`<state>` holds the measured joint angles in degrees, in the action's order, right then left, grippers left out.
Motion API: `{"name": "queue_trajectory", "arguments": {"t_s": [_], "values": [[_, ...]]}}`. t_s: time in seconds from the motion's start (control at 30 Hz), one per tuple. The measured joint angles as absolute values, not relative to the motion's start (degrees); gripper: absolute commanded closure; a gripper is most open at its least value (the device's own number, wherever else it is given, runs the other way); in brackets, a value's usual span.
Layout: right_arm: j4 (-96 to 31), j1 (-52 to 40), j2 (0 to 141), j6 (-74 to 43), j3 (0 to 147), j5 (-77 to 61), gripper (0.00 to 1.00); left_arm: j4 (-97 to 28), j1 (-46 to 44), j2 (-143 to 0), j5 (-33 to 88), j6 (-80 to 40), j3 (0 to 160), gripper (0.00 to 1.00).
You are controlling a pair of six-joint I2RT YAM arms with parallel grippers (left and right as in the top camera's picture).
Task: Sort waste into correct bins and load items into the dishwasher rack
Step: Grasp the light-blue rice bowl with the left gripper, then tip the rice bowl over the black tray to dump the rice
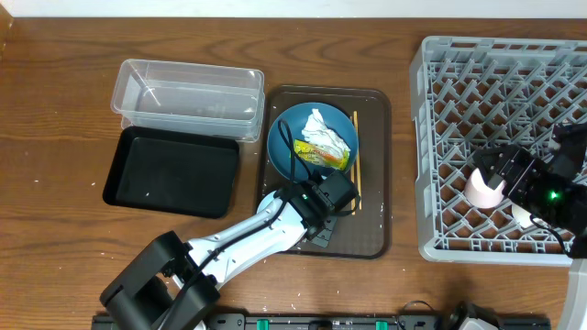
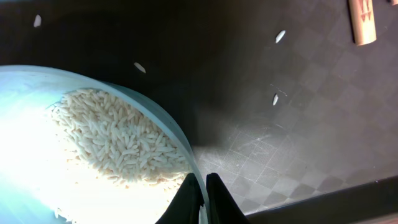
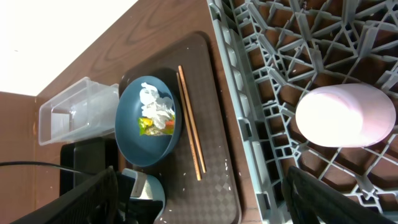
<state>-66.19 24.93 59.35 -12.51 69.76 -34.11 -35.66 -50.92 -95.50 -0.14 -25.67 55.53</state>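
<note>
I should next use my left gripper to tilt the bowl of rice up and over the black tray (image 1: 183, 173), then lower it onto the serving tray's near end, then release it.
My left gripper (image 2: 202, 198) is shut on the rim of the light blue-white bowl (image 2: 37, 87), which holds white rice (image 2: 118, 143). In the overhead view this gripper (image 1: 326, 203) sits at the near end of the brown serving tray and hides the bowl. The blue plate (image 1: 292, 147) carries the crumpled tissue (image 1: 317, 124) and the yellow-green wrapper (image 1: 323, 156). The chopsticks (image 1: 356, 156) lie to its right. My right gripper (image 1: 510, 176) is open and empty over the grey rack (image 1: 440, 64), next to an upturned pink cup (image 3: 345, 115).
The clear tub (image 1: 183, 92) and the black tray (image 1: 170, 171) lie left of the brown serving tray (image 1: 371, 229). Loose rice grains (image 2: 280, 36) are scattered on the serving tray. A small white object (image 1: 520, 216) sits in the rack near the pink cup.
</note>
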Motion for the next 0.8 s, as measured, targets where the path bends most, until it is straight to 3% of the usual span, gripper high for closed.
{"name": "queue_trajectory", "arguments": {"t_s": [0.23,0.43,0.6,0.8], "values": [[-66.2,24.9,59.4,-12.5,69.8,-34.1,0.17,-41.4,-50.8,-94.2,0.1,-25.6,58.6,0.94],[-66.2,24.9,59.4,-12.5,69.8,-34.1,0.17,-44.4,-45.8,-82.5,5.8,-24.1,63.6,0.94],[-66.2,24.9,59.4,-12.5,69.8,-34.1,0.17,-45.8,-30.5,-73.4,15.4,-20.8,64.8,0.94],[-66.3,24.9,59.4,-12.5,69.8,-34.1,0.17,-46.1,-7.7,-75.1,35.1,-14.7,64.7,0.94]]}}
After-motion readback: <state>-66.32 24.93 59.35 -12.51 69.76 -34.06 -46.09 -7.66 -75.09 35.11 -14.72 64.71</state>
